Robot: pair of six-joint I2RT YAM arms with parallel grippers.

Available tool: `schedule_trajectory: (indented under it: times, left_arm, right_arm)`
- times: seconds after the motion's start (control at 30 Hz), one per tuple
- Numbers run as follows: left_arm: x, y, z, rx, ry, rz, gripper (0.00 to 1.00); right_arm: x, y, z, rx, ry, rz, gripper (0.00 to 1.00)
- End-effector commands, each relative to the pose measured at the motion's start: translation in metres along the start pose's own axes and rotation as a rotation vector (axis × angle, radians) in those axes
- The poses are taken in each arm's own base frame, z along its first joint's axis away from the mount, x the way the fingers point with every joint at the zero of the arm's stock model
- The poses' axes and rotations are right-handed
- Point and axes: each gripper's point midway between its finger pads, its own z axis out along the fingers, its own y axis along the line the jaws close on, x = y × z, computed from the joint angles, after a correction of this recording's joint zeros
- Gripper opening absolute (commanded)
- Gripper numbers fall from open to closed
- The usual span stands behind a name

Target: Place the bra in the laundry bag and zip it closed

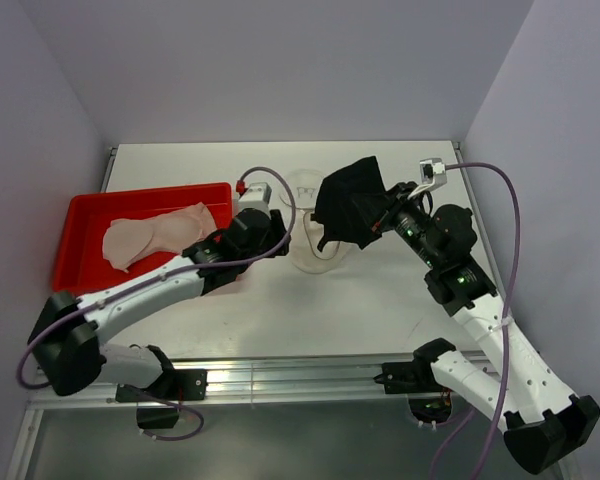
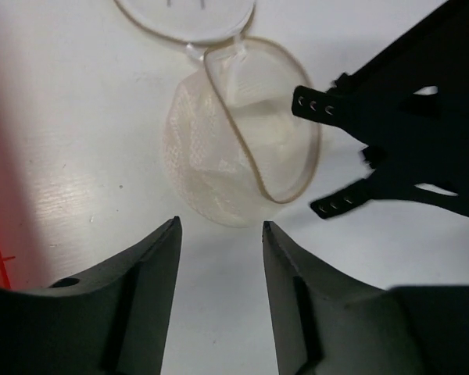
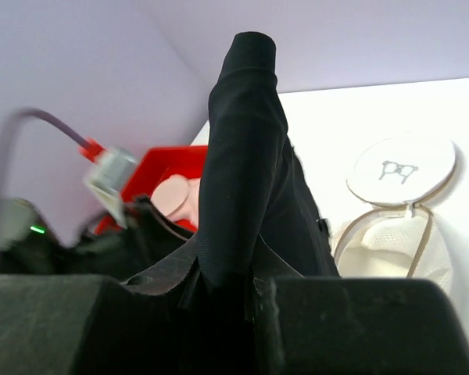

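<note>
The black bra point(image 1: 348, 203) already hangs by the bag's opening, so my left gripper needs to move down and outward onto the bag's near rim on the tray's side.
The laundry bag point(image 1: 316, 248) is a round whitish mesh drum lying open on the table, its flat lid point(image 1: 307, 187) flipped back behind it. It also shows in the left wrist view point(image 2: 234, 148) and the right wrist view point(image 3: 391, 250). My right gripper point(image 1: 380, 222) is shut on a black bra point(image 1: 348, 203) and holds it in the air just right of and above the bag's mouth. The bra fills the right wrist view point(image 3: 246, 156), and its hooked straps hang beside the bag in the left wrist view point(image 2: 406, 133). My left gripper point(image 2: 219, 230) is open and empty, just in front of the bag.
A red plastic tray point(image 1: 80, 215) stands at the left and holds a beige bra point(image 1: 155, 233). The left arm lies along the tray's front edge. Grey walls close in the back and both sides.
</note>
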Motion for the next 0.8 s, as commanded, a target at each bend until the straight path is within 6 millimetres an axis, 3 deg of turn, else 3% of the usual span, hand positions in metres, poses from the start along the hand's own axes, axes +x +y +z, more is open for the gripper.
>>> schedule_trajectory:
  times: [0.0, 0.17, 0.3, 0.5, 0.57, 0.6, 0.77]
  left_arm:
    - [-0.019, -0.013, 0.032, 0.013, -0.061, -0.045, 0.53]
    - [-0.009, -0.015, 0.075, 0.011, -0.007, -0.033, 0.6]
    - [-0.005, -0.02, 0.111, 0.033, 0.015, -0.006, 0.58]
    - [0.009, -0.018, 0.147, 0.037, 0.072, 0.015, 0.56]
    - [0.02, -0.013, 0.157, 0.02, 0.1, 0.032, 0.54]
    - [0.016, -0.016, 0.16, 0.024, 0.096, 0.031, 0.53]
    - [0.023, -0.012, 0.169, 0.012, 0.111, 0.045, 0.35]
  right_arm:
    - [-0.032, 0.002, 0.006, 0.029, -0.106, 0.019, 0.0]
    - [-0.033, -0.005, 0.014, 0.05, -0.116, 0.036, 0.0]
    - [-0.028, -0.011, 0.02, 0.07, -0.11, 0.042, 0.0]
    - [-0.029, -0.018, 0.022, 0.096, -0.121, 0.032, 0.0]
    - [-0.028, -0.019, 0.025, 0.092, -0.117, 0.035, 0.0]
    - [-0.028, -0.018, 0.027, 0.088, -0.114, 0.038, 0.0]
    - [-0.021, -0.022, 0.037, 0.085, -0.096, 0.05, 0.0]
